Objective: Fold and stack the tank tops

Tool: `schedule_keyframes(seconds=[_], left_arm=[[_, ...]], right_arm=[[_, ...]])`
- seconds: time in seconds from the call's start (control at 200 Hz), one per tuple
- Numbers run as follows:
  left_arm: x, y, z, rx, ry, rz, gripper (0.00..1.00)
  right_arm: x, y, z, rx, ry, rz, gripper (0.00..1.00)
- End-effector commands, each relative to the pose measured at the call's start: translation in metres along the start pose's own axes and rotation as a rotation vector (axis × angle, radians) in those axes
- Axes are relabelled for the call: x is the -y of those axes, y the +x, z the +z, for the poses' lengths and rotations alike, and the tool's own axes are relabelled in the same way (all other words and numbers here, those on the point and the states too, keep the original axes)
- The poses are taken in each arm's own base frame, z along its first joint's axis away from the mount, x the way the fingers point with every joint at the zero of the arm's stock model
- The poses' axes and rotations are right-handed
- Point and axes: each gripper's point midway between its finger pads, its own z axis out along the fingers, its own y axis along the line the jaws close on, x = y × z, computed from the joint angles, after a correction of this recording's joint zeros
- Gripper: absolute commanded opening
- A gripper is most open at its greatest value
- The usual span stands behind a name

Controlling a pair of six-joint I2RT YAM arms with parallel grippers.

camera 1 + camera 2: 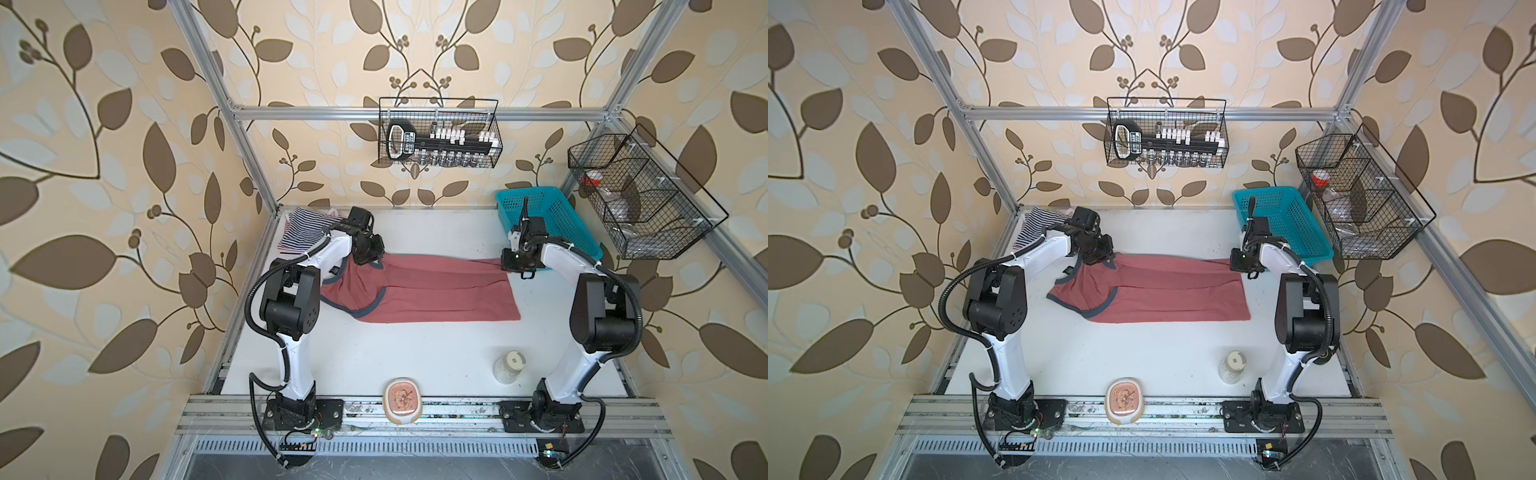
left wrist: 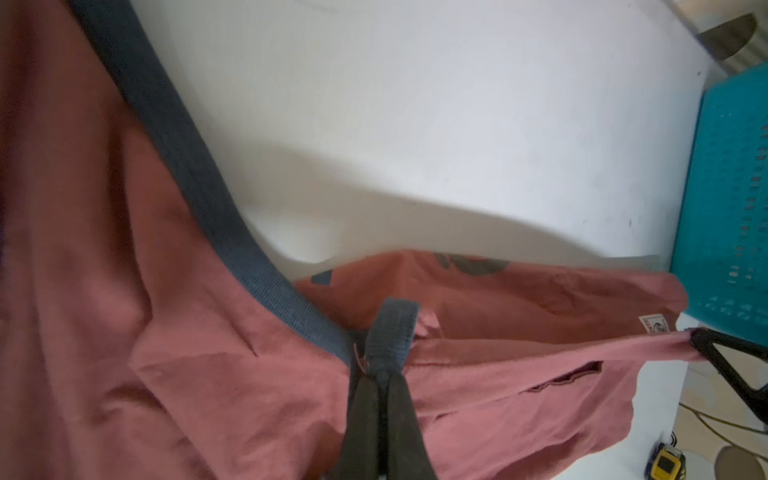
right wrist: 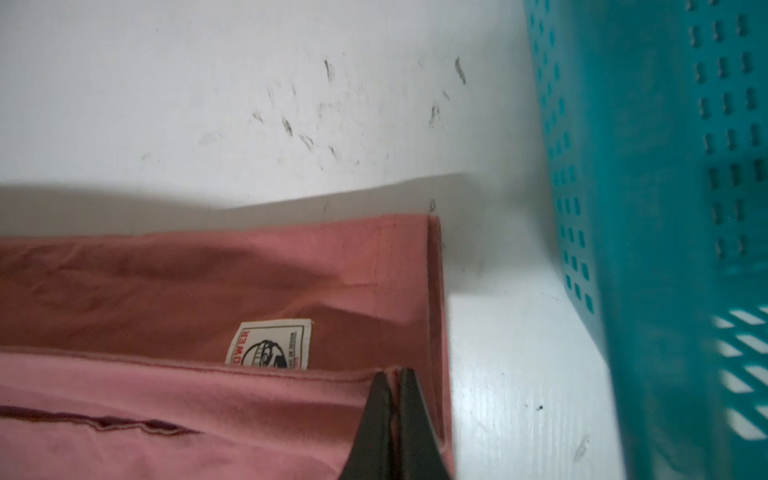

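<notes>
The robot's left gripper will next move back over the neck-end cloth (image 1: 368, 277), which lies on its base side, and let go of the strap, as the cloth between the grippers is raised.
A dusty red tank top (image 1: 419, 293) (image 1: 1154, 293) with dark trim lies lengthwise across the middle of the white table, partly folded over itself. My left gripper (image 1: 371, 261) (image 2: 380, 374) is shut on the dark strap (image 2: 392, 332) at its neck end. My right gripper (image 1: 514, 266) (image 3: 392, 372) is shut on the hem edge at the other end, next to a white label (image 3: 270, 345). The cloth between the two grippers is raised a little. A navy-and-white striped tank top (image 1: 301, 232) (image 1: 1034, 224) lies folded in the back left corner, partly hidden behind my left arm.
A teal plastic basket (image 1: 544, 224) (image 3: 648, 208) stands at the back right, close to my right gripper. A glass jar (image 1: 509, 365) and a cream lidded dish (image 1: 402, 401) sit near the front edge. Wire baskets (image 1: 440, 133) (image 1: 640, 195) hang on the back and right frame.
</notes>
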Motion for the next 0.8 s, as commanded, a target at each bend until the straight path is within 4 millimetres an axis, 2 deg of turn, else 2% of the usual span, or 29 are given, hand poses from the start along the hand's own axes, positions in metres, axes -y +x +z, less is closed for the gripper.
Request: schedule_keyframes(seconds=[0.0,0.095,0.135,0.15,0.18,0.225,0.32,0.405,0.49,0.62,0.795], left_arm=[[0.001,0.008,-0.010,0.011,-0.008,0.025,0.00],[-0.003,0.016,-0.006,-0.003,-0.020,0.024,0.00],[-0.004,0.018,-0.006,-0.005,-0.026,0.022,0.00],[-0.004,0.018,-0.006,-0.006,-0.029,0.023,0.00],[-0.005,0.019,-0.006,-0.006,-0.033,0.021,0.00],[-0.006,0.021,-0.007,-0.011,-0.040,0.020,0.02],[-0.009,0.027,-0.008,-0.024,-0.055,0.021,0.18],[-0.012,0.033,-0.010,-0.037,-0.062,0.021,0.23],[-0.008,0.039,-0.016,-0.054,-0.052,0.024,0.33],[-0.001,0.051,-0.027,-0.072,-0.047,0.049,0.35],[-0.012,0.069,-0.038,-0.136,-0.097,0.055,0.25]], right_arm=[[0.007,0.006,-0.005,0.000,0.042,-0.008,0.00],[0.006,0.008,-0.005,-0.006,0.053,-0.012,0.01],[0.005,0.008,-0.004,-0.006,0.054,-0.014,0.06],[0.006,0.018,0.000,-0.029,0.057,-0.015,0.10],[0.006,0.021,0.001,-0.036,0.059,-0.016,0.16],[0.005,0.023,0.001,-0.043,0.061,-0.019,0.17],[0.005,0.028,0.002,-0.058,0.076,-0.017,0.22],[0.008,0.031,0.000,-0.066,0.092,-0.011,0.25],[0.011,0.031,-0.008,-0.054,0.115,-0.001,0.25],[0.015,0.027,-0.022,-0.028,0.142,0.012,0.24],[0.016,0.025,-0.039,-0.006,0.152,0.023,0.16]])
